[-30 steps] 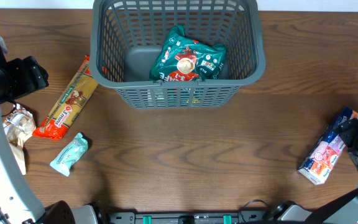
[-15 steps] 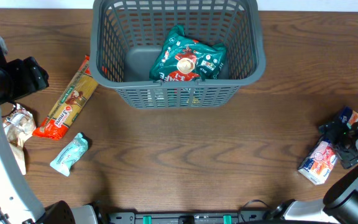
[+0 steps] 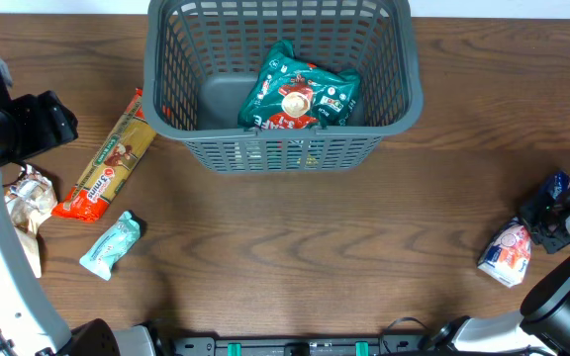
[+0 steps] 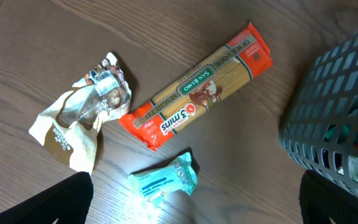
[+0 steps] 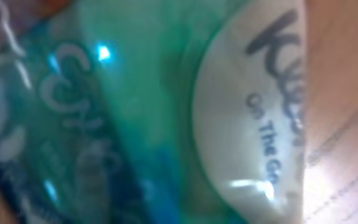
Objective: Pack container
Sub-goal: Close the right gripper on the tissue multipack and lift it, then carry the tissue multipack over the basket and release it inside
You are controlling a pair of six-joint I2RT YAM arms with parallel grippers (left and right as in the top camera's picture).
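My right gripper lifts outward over the container's rim next. It then lowers beside the green snack bag to release the packet, because the container's bare bottom shows there.
The container point(image 3: 411, 71), a dark grey slotted basket, stands at the back centre, and its corner point(image 4: 337, 118) shows in the left wrist view. A green snack bag point(image 3: 300, 94) lies inside it. At the right table edge my right gripper point(image 3: 552, 213) is shut across a white, blue and red tissue packet point(image 3: 508, 255). That packet point(image 5: 166, 112) fills the right wrist view as a blur and hides the fingers. My left gripper point(image 3: 43, 119) hangs open at the far left, above a small teal wipes packet point(image 4: 163, 180), with nothing between its fingers point(image 4: 73, 199).
A long orange spaghetti pack point(image 3: 107, 158) lies diagonally left of the basket. Below it is the teal wipes packet point(image 3: 110, 244). A crumpled brown and white bag point(image 3: 28, 198) sits by the left edge. Bare wood spreads in front of the basket.
My right gripper has come down onto the tissue packet and closed on it; the packet has bunched up and shifted slightly right. The left arm has stayed still.
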